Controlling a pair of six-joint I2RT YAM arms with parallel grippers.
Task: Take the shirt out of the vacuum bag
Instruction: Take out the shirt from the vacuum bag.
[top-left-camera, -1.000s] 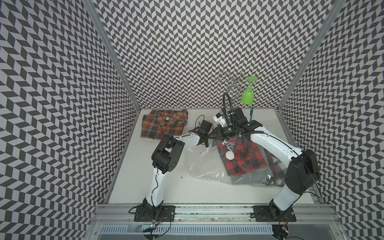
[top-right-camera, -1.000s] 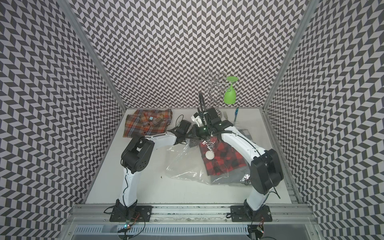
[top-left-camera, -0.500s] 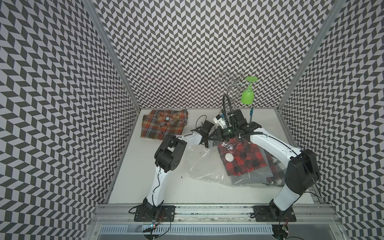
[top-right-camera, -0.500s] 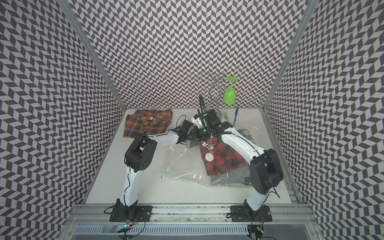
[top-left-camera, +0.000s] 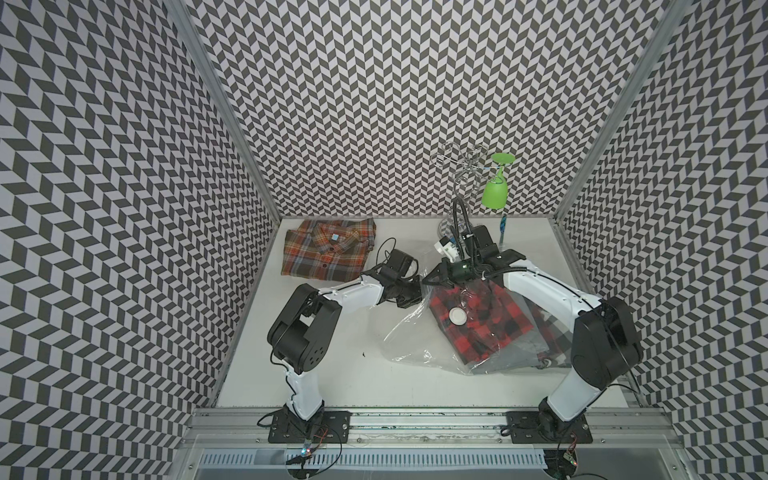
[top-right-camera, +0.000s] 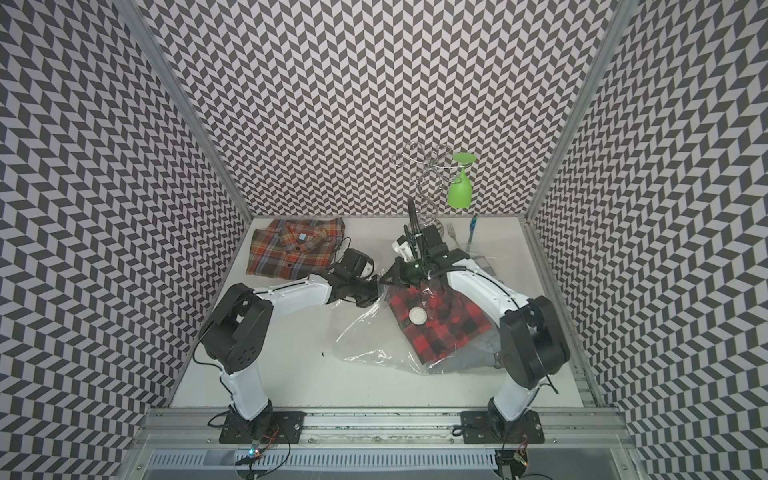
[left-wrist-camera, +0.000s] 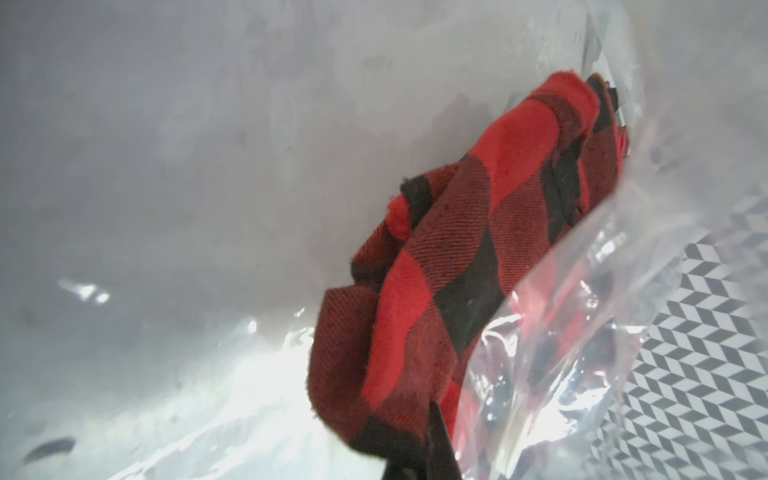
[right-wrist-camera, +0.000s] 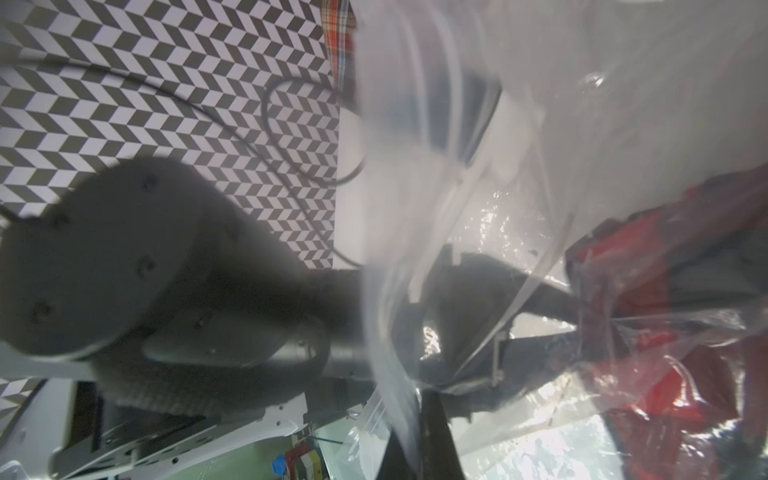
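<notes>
I will pull the shirt corner with my left gripper back toward the base, out of the bag's film, and next release it there on bare tabletop.
The clear crinkly vacuum bag (top-left-camera: 409, 345) (top-right-camera: 365, 332) lies at centre right, its white valve disc (top-left-camera: 457, 316) facing up. Inside lies the red-and-black checked shirt (top-left-camera: 482, 328) (top-right-camera: 444, 328) (left-wrist-camera: 457, 257). My right gripper (top-left-camera: 430, 279) (top-right-camera: 389, 279) is shut on the bag's far mouth edge and holds the film (right-wrist-camera: 399, 374) up. My left gripper (top-left-camera: 415, 293) (top-right-camera: 371, 291) reaches into that mouth from the left. It is shut on a corner of the shirt, with the cloth bunched against its dark finger (left-wrist-camera: 438, 449).
A folded orange plaid shirt (top-left-camera: 328, 253) lies at the back left. A wire rack (top-left-camera: 463, 183) with a hanging green glass (top-left-camera: 495, 194) stands at the back, with a blue toothbrush (top-left-camera: 503, 226) and a fork (top-right-camera: 453, 235) beside it. Grey cloth (top-left-camera: 511, 357) shows at the bag's near right corner.
My left gripper has gone from open to shut on the shirt's corner and moved left and to the front, pulling the shirt toward the bag's mouth. The right gripper still holds the bag's edge.
</notes>
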